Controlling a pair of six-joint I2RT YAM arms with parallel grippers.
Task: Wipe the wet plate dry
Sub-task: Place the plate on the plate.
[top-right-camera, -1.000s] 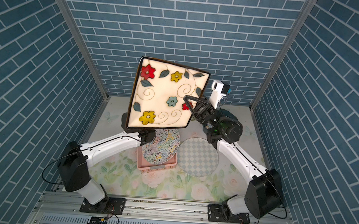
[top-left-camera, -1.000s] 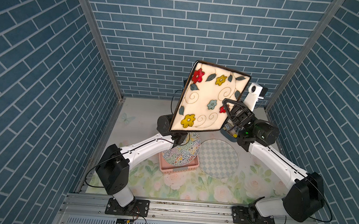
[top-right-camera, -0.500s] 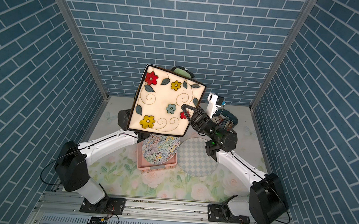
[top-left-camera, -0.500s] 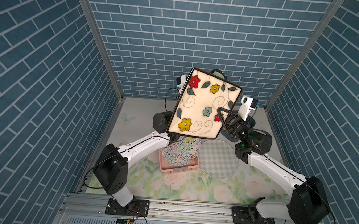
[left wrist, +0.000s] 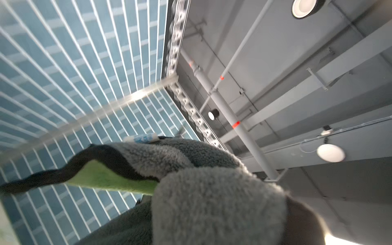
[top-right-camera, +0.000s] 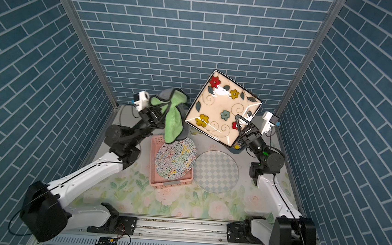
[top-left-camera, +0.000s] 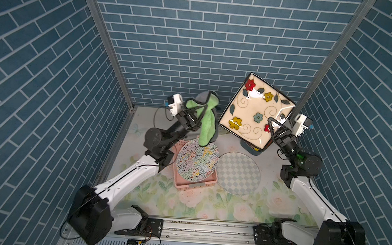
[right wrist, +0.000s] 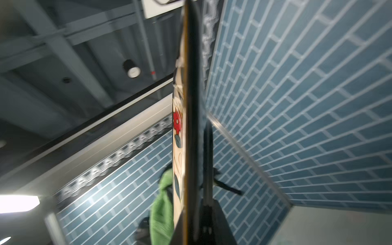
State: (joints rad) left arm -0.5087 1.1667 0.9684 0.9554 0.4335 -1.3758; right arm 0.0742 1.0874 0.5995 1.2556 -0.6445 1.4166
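Note:
The right gripper moves down and back next, tilts the square plate level onto the round checkered plate point(top-left-camera: 238, 173) and releases, since that plate lies flat and bare.
The plate point(top-left-camera: 251, 108) point(top-right-camera: 218, 105) is square and cream with painted flowers. It is held up tilted at the back right, its face glossy with bright glints. My right gripper point(top-left-camera: 273, 128) point(top-right-camera: 240, 124) is shut on its lower right rim. In the right wrist view the plate point(right wrist: 188, 127) is edge-on, with a dark finger point(right wrist: 209, 169) against its back. My left gripper point(top-left-camera: 194, 118) point(top-right-camera: 158, 115) is shut on a green and grey cloth point(top-left-camera: 205, 123) point(top-right-camera: 173, 123), which hangs to the left of the plate, apart from it. The cloth point(left wrist: 212, 201) hides the left jaws in the left wrist view.
A pink basket point(top-left-camera: 192, 187) in the middle holds a round plate with coloured squiggles point(top-left-camera: 197, 162). A round checkered plate point(top-left-camera: 237, 173) lies flat to its right. A blue container point(top-left-camera: 250, 149) stands under the held plate. Brick walls close in on three sides.
The right arm has carried the plate from the middle, in front of the left arm, over to the back right. The left gripper and its cloth, hidden behind the plate before, now show.

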